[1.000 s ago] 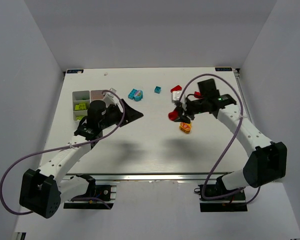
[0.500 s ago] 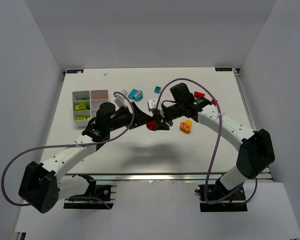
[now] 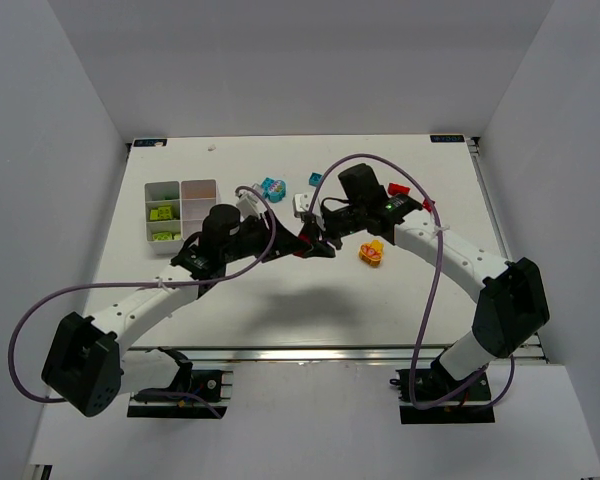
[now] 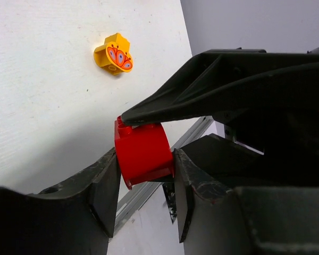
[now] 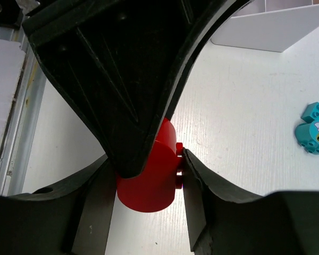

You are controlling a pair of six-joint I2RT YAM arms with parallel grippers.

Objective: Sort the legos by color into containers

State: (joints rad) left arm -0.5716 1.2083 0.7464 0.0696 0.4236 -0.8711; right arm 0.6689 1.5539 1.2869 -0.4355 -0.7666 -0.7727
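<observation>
I will move my left gripper outward and to the left in the top view, over the tray's empty middle section (image 3: 196, 209). I will let go of the red brick there, apart from the lime bricks.
A red brick (image 3: 302, 246) hangs above the table's middle, between both grippers. My right gripper (image 3: 311, 243) is shut on it; in the right wrist view the brick (image 5: 149, 183) sits between its fingers (image 5: 199, 180), one touching the studs. My left gripper (image 3: 292, 240) meets it from the left; in the left wrist view the brick (image 4: 143, 151) fills the gap between my fingers (image 4: 107, 183) and touches both. The white tray (image 3: 180, 186) stands at the far left with lime bricks (image 3: 161, 212) in its left compartments.
A yellow-orange brick (image 3: 371, 253) lies right of the grippers and shows in the left wrist view (image 4: 114, 53). Cyan bricks (image 3: 271, 186) (image 3: 314, 180) and red bricks (image 3: 396, 190) lie further back. A cyan brick (image 5: 313, 127) shows in the right wrist view.
The right gripper carried the red brick left to the table's middle. The left arm swung right from the tray to meet it, and its fingers now enclose the brick.
</observation>
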